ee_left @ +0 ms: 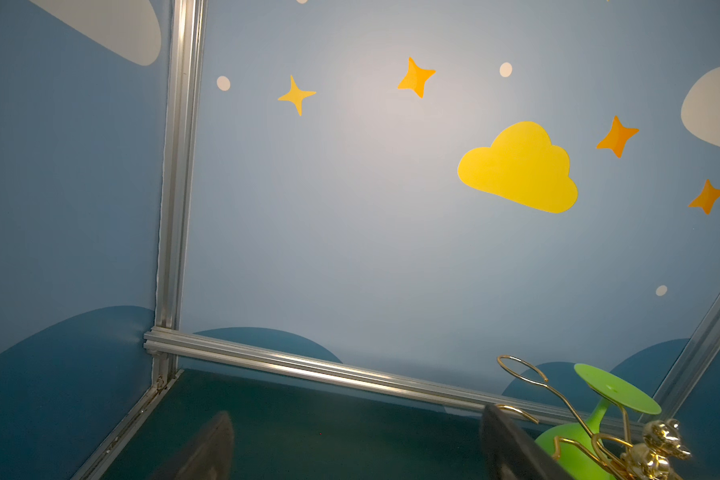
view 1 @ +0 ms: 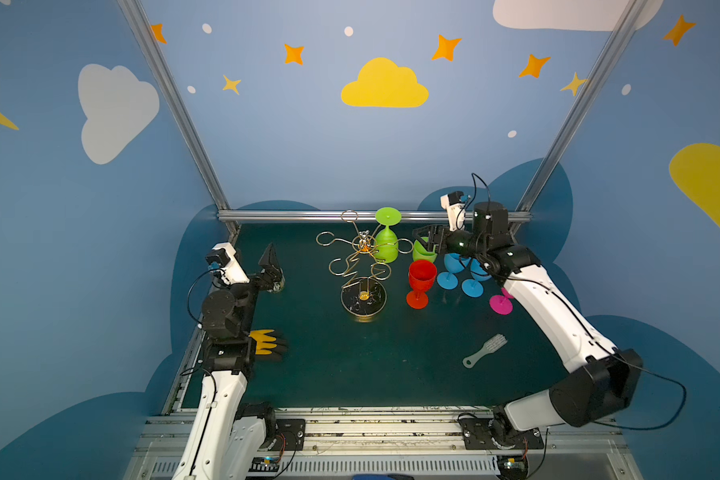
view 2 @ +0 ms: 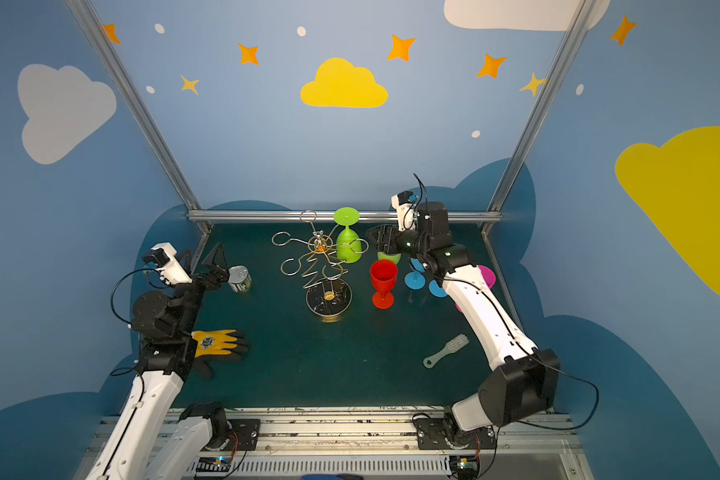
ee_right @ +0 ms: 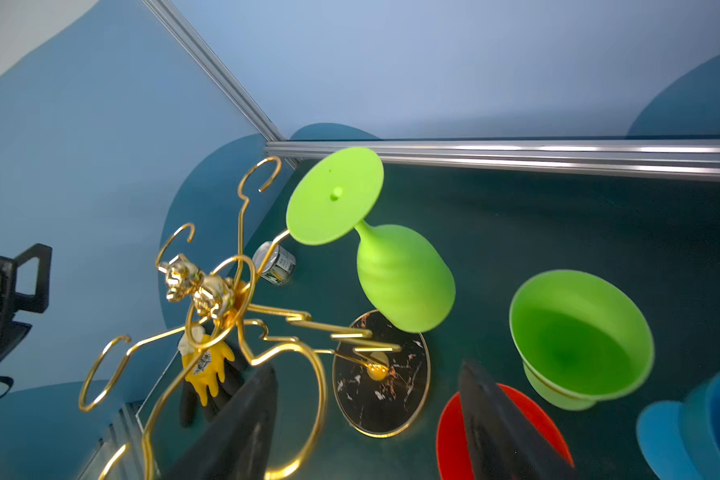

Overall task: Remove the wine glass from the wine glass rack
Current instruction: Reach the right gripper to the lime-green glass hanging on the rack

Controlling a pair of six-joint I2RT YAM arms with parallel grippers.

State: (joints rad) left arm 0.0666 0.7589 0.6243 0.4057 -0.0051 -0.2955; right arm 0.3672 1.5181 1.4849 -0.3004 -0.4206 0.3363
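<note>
My right gripper needs to move outward and toward the rack next, onto the edge of the hanging glass's flat foot [view 1: 397, 217] [ee_right: 340, 232], because that edge is outward of my open fingers.
The gold wire wine glass rack [view 1: 360, 259] stands on its round dark base [view 1: 363, 299] in the middle of the table in both top views. A lime green wine glass [view 1: 386, 245] hangs upside down, foot up, at the rack's back right arm; it also shows in the right wrist view as the tilted green wine glass [ee_right: 404, 278]. My right gripper [view 1: 427, 236] hovers open just right of it, above an upright green glass [view 1: 424, 251], with nothing between its fingers [ee_right: 246, 419]. At the far left my left gripper [view 1: 272, 266] is open and empty.
A red glass [view 1: 421, 278], blue glasses [view 1: 454, 270] and a pink glass [view 1: 500, 303] crowd the table under my right arm. A grey brush [view 1: 485, 351] lies front right. A yellow glove [view 1: 267, 340] and a small tin can [view 2: 240, 278] sit by my left arm.
</note>
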